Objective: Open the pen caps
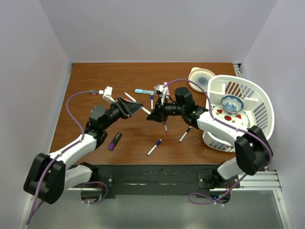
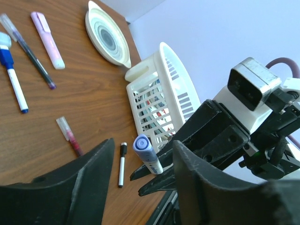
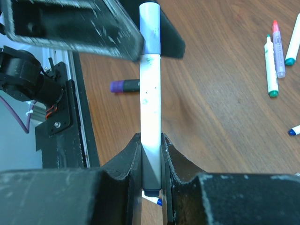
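I will next move my right gripper down and to the left in the top view, to the bare wood next to the green-ended pen. The white pen's body has room there.
My right gripper is shut on the barrel of a white pen and holds it level above the table. The pen's pale purple cap points at the left wrist camera. My left gripper stands open around that cap, one finger on each side with a small gap. In the right wrist view the cap lies between the two left fingers. From above the two grippers meet over the table's middle, left gripper facing right gripper.
Loose pens lie about: a purple marker, a blue-tipped pen, a black-capped pen and several more near the back. A white basket holding a bowl stands at the right, with a round plate behind it.
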Controlling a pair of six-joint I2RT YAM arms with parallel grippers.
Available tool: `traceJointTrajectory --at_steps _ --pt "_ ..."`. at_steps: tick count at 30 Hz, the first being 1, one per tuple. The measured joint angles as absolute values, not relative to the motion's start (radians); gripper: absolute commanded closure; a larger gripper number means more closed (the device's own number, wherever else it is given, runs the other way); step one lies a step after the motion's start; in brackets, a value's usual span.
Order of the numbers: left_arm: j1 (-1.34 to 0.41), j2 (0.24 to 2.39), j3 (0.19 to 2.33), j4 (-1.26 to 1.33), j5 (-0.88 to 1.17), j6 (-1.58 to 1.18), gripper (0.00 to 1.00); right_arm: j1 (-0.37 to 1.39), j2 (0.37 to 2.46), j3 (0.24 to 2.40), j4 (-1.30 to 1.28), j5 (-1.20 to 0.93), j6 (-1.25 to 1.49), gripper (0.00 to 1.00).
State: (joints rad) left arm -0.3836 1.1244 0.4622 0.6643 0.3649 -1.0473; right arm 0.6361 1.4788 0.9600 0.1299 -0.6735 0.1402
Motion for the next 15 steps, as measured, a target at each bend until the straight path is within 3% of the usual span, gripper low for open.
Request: traceJointTrajectory --at_steps 15 --pt "-0.405 1.157 0.520 0.633 0.340 -1.006 0.68 0.643 1.486 0.960 0.139 -0.673 0.141 1.00"
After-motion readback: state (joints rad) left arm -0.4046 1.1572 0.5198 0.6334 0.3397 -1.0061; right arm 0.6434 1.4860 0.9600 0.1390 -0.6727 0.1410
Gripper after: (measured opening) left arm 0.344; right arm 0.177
